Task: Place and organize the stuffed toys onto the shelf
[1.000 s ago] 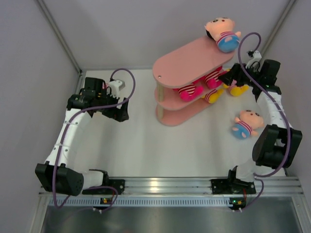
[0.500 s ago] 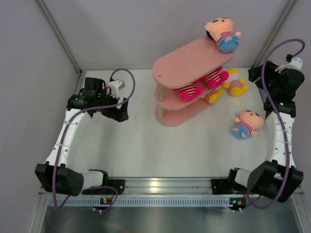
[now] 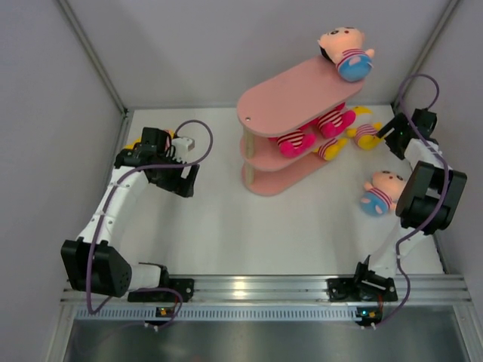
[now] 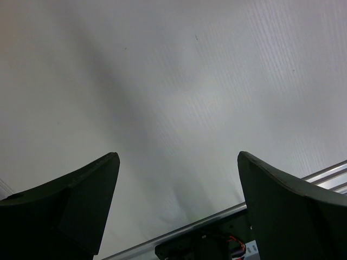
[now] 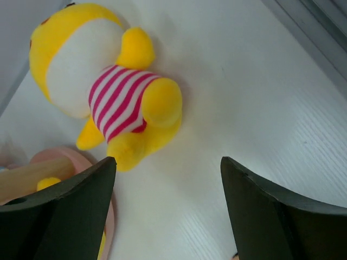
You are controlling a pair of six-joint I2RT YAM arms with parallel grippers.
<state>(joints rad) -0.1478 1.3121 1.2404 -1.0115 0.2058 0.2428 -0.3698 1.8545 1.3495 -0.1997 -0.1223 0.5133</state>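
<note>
My right gripper is going to move down next toward the shelf point(image 3: 290, 98), onto the yellow toy's leg below its striped shirt.
The pink three-tier shelf point(image 3: 290, 98) stands at the back centre. A peach-headed toy point(image 3: 346, 53) lies on the right end of its top board. Two hot pink toys point(image 3: 296, 142) lie on the middle board, with a yellow toy point(image 3: 330, 149) on the bottom board below. Another yellow toy in a striped shirt point(image 3: 366, 134) lies on the table right of the shelf; in the right wrist view this yellow toy point(image 5: 114, 81) lies just beyond the jaws. My right gripper point(image 3: 388, 131) point(image 5: 168, 208) is open and empty beside it. A second peach-headed toy point(image 3: 381, 192) lies on the table. My left gripper point(image 3: 183, 182) point(image 4: 178, 203) is open and empty over bare table.
A patch of yellow point(image 3: 134, 142) shows behind the left arm near the left wall. The shelf's wooden post point(image 5: 30, 183) and pink bottom board point(image 5: 108, 227) are at the left of the right wrist view. The metal front rail point(image 4: 217, 219) shows in the left wrist view. Walls close in on both sides.
My right arm started high by the shelf, moved to the right, then came down just right of the yellow toy on the table. My left arm shifted slightly.
</note>
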